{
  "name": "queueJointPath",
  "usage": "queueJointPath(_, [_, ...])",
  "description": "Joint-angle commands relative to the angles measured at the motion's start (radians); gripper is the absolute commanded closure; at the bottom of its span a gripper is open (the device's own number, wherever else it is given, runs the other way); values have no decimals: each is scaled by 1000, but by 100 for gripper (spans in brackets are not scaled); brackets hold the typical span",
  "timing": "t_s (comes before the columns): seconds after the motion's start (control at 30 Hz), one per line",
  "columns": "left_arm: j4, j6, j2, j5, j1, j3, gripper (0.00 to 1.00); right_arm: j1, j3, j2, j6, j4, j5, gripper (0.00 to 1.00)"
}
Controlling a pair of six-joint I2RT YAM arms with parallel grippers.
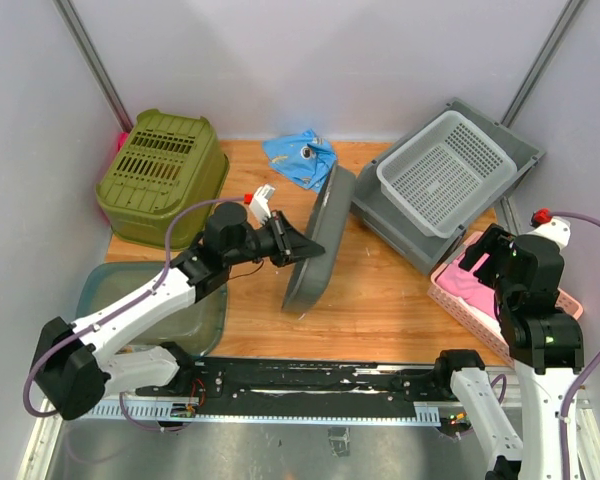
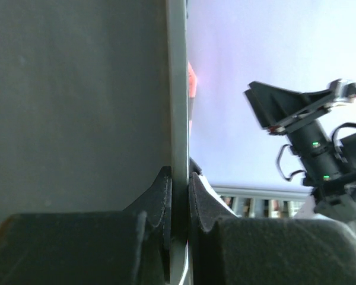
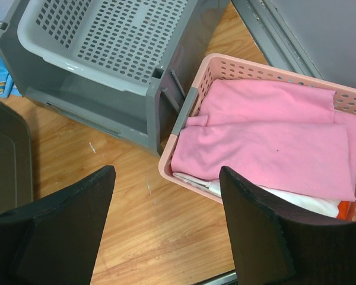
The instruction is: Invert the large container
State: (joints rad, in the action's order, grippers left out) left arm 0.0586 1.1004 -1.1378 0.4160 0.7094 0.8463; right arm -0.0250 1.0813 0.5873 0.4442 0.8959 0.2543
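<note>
The container (image 1: 320,238) is still tilted, so my left gripper will next move its rim to the left and slightly up in the top view, over bare wood, to release it.
The large dark grey container (image 1: 320,238) stands tilted on its long edge in the middle of the wooden table. My left gripper (image 1: 296,245) is shut on its upper rim from the left side. In the left wrist view the two fingers (image 2: 160,196) pinch the pale rim (image 2: 177,89), and the container's wall (image 2: 77,107) fills the left half. My right gripper (image 1: 490,262) is open and empty over the pink basket's near corner. It is apart from the container, whose edge shows at the left of the right wrist view (image 3: 6,160). The right gripper (image 3: 166,172) holds nothing there.
An olive green basket (image 1: 160,175) lies upside down at the back left. A blue cloth (image 1: 300,155) lies at the back. A grey bin (image 1: 400,225) holds a light perforated basket (image 1: 445,170) at the back right. A pink basket (image 3: 184,124) holds pink cloth. A teal tray (image 1: 105,285) is near left.
</note>
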Motion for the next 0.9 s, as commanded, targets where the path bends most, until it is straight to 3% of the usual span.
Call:
queueJointPath(0.0, [466, 237, 91, 107, -69, -127, 100, 16, -3, -5, -16, 3, -12, 27])
queueJointPath(0.2, [656, 447, 94, 139, -179, -329, 100, 16, -18, 2, -17, -13, -24, 28])
queueJointPath(0.33, [709, 477, 66, 175, -268, -426, 100, 17, -27, 16, -16, -22, -39, 28])
queueJointPath(0.43, [585, 397, 71, 203, -337, -420, 99, 16, -30, 17, -17, -21, -35, 28])
queueJointPath(0.53, [264, 198, 89, 178, -392, -328, 91, 15, -35, 19, -22, -25, -24, 28])
queueJointPath(0.63, [-44, 7, 70, 102, -434, -200, 65, 16, -49, 30, -22, -32, -30, 27])
queueJointPath(0.77, [-202, -136, 18, 44, -466, -108, 24, 16, -63, 46, -16, -53, -58, 26])
queueJointPath(0.87, [-322, -226, -16, -37, -470, -30, 7, 16, -62, 56, -16, -64, -62, 25])
